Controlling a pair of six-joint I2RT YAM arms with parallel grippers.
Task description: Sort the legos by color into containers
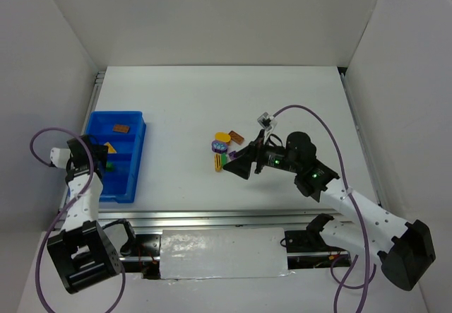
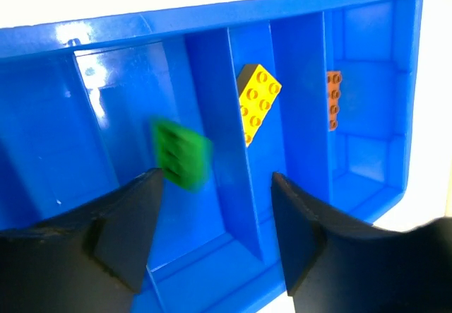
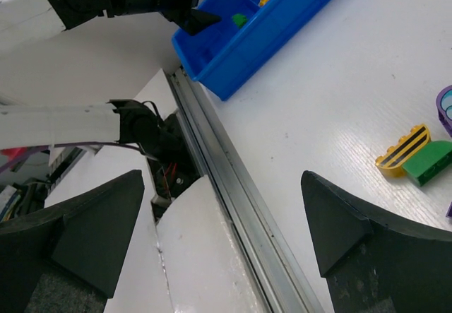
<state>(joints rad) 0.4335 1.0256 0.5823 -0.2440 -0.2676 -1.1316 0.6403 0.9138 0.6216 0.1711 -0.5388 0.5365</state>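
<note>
My right gripper is open above the purple brick by the green piece [image 1: 232, 155], so I will turn it to point down and lower it onto that brick.
The blue tray [image 1: 134, 168] lies at the left. It holds a brown-orange brick [image 2: 334, 99] in the end compartment, a yellow brick [image 2: 258, 101] in the compartment beside it, and a green brick [image 2: 182, 152] in the third, blurred and free of the fingers. My left gripper [image 2: 215, 179] is open and empty over the tray [image 2: 212, 30]. Loose legos lie mid-table: a yellow piece [image 1: 222, 137], a brown one [image 1: 236, 137], a purple one [image 1: 219, 145] and a yellow-and-green pair [image 1: 219, 161]. My right gripper [image 1: 236, 163] is open and empty just right of them.
The right wrist view shows a striped yellow piece [image 3: 404, 149], a green piece [image 3: 429, 162], the tray [image 3: 268, 16] and the metal rail [image 3: 233, 207] at the table's near edge. White walls enclose the table on three sides.
</note>
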